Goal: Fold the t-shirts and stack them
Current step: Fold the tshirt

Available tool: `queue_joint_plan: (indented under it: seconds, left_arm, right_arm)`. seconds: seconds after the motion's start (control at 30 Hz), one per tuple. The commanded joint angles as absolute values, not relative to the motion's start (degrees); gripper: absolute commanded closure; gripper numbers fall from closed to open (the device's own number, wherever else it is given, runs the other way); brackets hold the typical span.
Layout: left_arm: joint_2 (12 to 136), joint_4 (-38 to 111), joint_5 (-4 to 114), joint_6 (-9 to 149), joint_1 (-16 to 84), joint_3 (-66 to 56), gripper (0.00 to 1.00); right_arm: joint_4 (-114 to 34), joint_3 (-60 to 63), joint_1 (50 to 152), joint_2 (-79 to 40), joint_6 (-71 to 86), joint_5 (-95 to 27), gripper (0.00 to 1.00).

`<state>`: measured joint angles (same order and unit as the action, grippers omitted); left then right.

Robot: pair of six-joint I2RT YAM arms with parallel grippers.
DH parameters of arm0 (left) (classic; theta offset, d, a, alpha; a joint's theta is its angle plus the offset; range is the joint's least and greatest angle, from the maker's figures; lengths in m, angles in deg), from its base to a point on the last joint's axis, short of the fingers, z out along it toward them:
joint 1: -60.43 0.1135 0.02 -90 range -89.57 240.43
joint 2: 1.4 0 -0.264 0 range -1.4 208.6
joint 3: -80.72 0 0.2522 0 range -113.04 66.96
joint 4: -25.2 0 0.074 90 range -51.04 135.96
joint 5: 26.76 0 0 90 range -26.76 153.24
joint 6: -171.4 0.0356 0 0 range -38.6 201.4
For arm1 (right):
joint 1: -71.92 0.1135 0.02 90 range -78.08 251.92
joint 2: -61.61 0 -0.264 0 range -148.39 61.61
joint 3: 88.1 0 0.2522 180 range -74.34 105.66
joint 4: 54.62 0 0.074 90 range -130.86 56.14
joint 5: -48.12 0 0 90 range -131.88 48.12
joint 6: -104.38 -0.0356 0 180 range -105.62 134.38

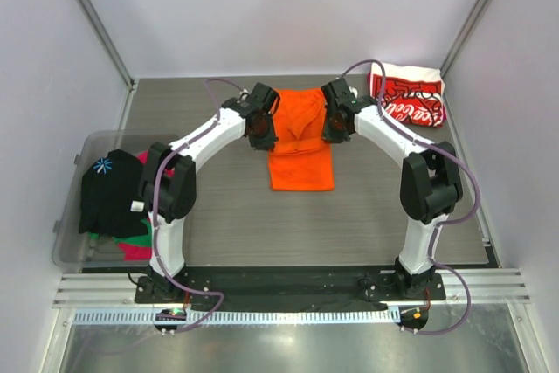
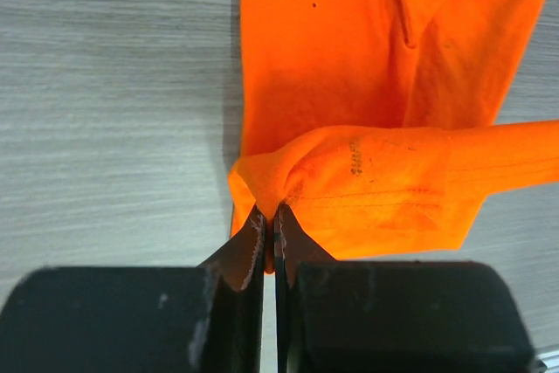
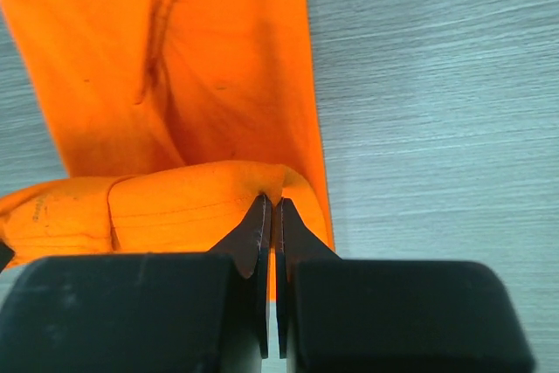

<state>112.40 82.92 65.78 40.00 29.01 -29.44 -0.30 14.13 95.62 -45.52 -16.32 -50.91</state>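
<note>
The lifted end hangs stretched between both grippers, so my right gripper should next lower its corner onto the orange cloth (image 2: 349,67) beneath.
The plain orange t-shirt (image 1: 301,150) lies as a long narrow strip in the middle of the table. Its near end is lifted and folded to the middle between both grippers. My left gripper (image 1: 262,133) is shut on the shirt's left near corner, seen in the left wrist view (image 2: 270,211) with the orange cloth (image 2: 349,67) hanging beyond it. My right gripper (image 1: 334,127) is shut on the right near corner, seen in the right wrist view (image 3: 272,205) with the orange cloth (image 3: 218,85) beyond it. The red-and-white Coca-Cola t-shirt (image 1: 409,98) lies folded at the far right corner.
A clear plastic bin (image 1: 70,216) stands at the left edge and holds a black shirt (image 1: 109,194) over pink and green ones (image 1: 135,246). White walls close in the table on three sides. The arm bases sit at the near edge.
</note>
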Motion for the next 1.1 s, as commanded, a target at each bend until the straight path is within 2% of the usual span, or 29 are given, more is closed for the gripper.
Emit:
queue_joint_plan:
  seconds: [0.0,0.2,0.4,0.5,0.53,0.57,0.63,0.67,0.8,0.83,0.9,1.07]
  left_arm:
    - [114.78,84.57,63.59,42.38,30.02,-33.23,0.97]
    - [122.08,87.99,61.75,44.31,31.43,-40.35,0.96]
    - [128.22,91.86,59.99,45.54,34.50,-50.61,0.89]
    - [132.78,95.36,56.83,45.98,37.39,-59.91,0.68]
    - [133.94,97.04,55.87,45.98,38.10,-63.00,0.55]
    - [134.99,99.06,54.72,46.07,38.63,-65.99,0.53]
    - [134.22,102.85,54.71,47.73,38.90,-69.54,0.47]
    - [132.47,102.77,55.15,48.09,38.64,-67.80,0.47]
    - [118.25,91.56,57.09,47.22,37.23,-42.99,0.47]
    - [113.26,89.86,57.43,46.08,37.14,-39.17,0.52]
    - [108.05,83.82,57.35,45.02,36.62,-28.65,0.53]
    - [100.91,79.48,55.06,43.00,35.21,-17.96,0.54]
  right_arm:
    - [-1.22,16.98,94.59,-47.37,-15.85,-51.28,0.99]
    - [-1.31,18.82,93.80,-52.38,-18.57,-52.33,0.99]
    - [-1.13,23.90,92.49,-57.03,-19.90,-51.55,0.98]
    - [1.23,31.18,90.99,-60.63,-20.34,-50.84,0.59]
    - [4.46,33.74,90.64,-61.61,-20.60,-51.01,0.35]
    - [6.15,36.20,90.03,-62.57,-20.60,-51.19,0.28]
    - [8.79,40.35,90.02,-61.98,-20.25,-51.81,0.21]
    - [8.71,39.92,90.11,-60.84,-19.99,-51.81,0.20]
    - [5.30,28.54,92.30,-52.58,-19.55,-53.39,0.20]
    - [3.28,25.97,92.92,-49.08,-19.64,-53.74,0.20]
    - [0.64,18.09,94.41,-45.20,-20.25,-53.66,0.23]
    - [-9.91,6.00,100.38,-39.20,-22.45,-46.46,0.30]
